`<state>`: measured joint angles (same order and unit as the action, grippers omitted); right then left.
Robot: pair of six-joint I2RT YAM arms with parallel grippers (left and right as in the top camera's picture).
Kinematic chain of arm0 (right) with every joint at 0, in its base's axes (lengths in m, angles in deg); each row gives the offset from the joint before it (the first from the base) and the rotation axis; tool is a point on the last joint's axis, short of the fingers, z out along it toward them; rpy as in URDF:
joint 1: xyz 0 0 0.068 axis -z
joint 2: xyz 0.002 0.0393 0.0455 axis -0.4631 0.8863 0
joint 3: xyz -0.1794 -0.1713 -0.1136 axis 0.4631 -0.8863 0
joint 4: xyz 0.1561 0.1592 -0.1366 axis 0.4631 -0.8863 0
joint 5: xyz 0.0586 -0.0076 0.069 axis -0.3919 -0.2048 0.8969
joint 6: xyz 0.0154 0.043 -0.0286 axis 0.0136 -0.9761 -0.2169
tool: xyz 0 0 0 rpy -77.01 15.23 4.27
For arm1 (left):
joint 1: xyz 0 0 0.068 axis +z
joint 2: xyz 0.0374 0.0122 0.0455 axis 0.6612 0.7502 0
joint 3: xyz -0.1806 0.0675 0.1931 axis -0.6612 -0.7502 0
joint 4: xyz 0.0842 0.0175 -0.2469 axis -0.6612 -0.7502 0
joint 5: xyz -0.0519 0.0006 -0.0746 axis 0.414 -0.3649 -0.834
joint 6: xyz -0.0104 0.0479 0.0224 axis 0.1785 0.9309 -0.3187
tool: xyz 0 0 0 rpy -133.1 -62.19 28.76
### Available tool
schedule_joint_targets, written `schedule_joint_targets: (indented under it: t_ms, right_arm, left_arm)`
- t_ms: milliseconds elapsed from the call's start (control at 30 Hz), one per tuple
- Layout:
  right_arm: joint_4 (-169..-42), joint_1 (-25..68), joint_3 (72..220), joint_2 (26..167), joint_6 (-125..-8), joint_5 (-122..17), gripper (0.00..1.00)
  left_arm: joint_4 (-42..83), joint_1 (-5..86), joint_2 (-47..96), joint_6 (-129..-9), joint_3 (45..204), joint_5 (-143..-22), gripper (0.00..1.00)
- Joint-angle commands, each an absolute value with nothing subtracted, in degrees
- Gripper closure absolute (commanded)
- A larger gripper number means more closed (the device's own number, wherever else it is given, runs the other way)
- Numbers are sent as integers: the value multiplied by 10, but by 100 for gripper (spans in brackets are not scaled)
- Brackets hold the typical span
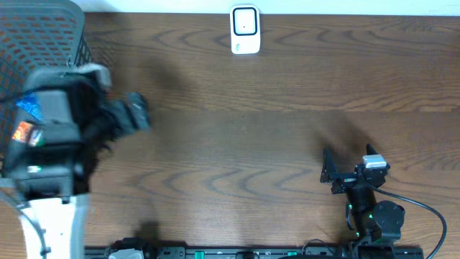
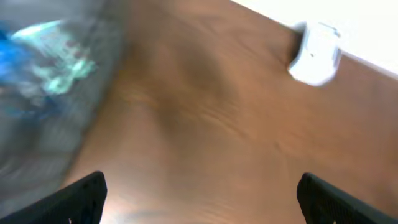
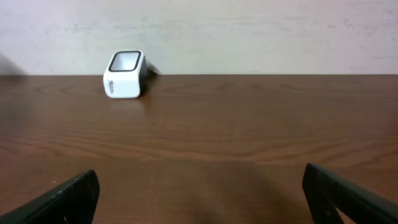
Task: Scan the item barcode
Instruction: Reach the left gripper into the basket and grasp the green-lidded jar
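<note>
My left gripper swings over the near part of the mesh basket next, then goes down among the items to close.
The white barcode scanner stands at the table's far edge; it also shows in the left wrist view and the right wrist view. Items in blue, teal and orange wrappers lie in the mesh basket at the far left, blurred. My left gripper hovers just right of the basket, open and empty, with bare table between its fingers. Near the front right, my right gripper is open and empty, low over the wood and facing the back wall.
The brown wooden table spreads between basket, scanner and right arm. A pale wall runs behind the scanner. The left arm's white base stands at the front left, and a black rail runs along the front edge.
</note>
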<state>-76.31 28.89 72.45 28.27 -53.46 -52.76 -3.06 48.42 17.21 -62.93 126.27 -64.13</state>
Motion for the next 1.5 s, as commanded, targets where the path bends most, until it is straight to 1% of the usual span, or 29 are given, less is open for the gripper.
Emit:
schedule_joint_targets:
  t_ms: [0,67,200,333,400,433,667,767,1033,1467]
  right_arm:
    - [-765,282,724,281,-528,-530,1]
    - [-765,282,724,281,-528,-530,1]
    - [-765,282,724,281,-528,-530,1]
    - [-765,282,724,281,-528,-530,1]
    - [-765,282,724,281,-528,-530,1]
    - [-765,282,724,281,-528,-530,1]
    - [-765,282,724,281,-528,-530,1]
    - [-765,282,724,281,-528,-530,1]
    - [-765,282,724,281,-528,-530,1]
    - [-765,282,724,281,-528,-530,1]
  left_arm:
    - [-78,588,206,-680,1396,-609,2]
    - [-119,652,231,-680,1454,-608,2]
    - [-168,760,268,-691,1471,-602,2]
    - [-188,831,338,-697,1470,-600,2]
    - [-188,844,364,-697,1470,-600,2]
    - [-190,855,404,-693,1468,-600,2]
    - [-187,858,531,-641,1457,-600,2]
    - [-151,858,569,-641,1423,-591,2]
    - [-59,858,576,-642,1325,-592,2]
    - [41,858,576,-643,1222,-592,2]
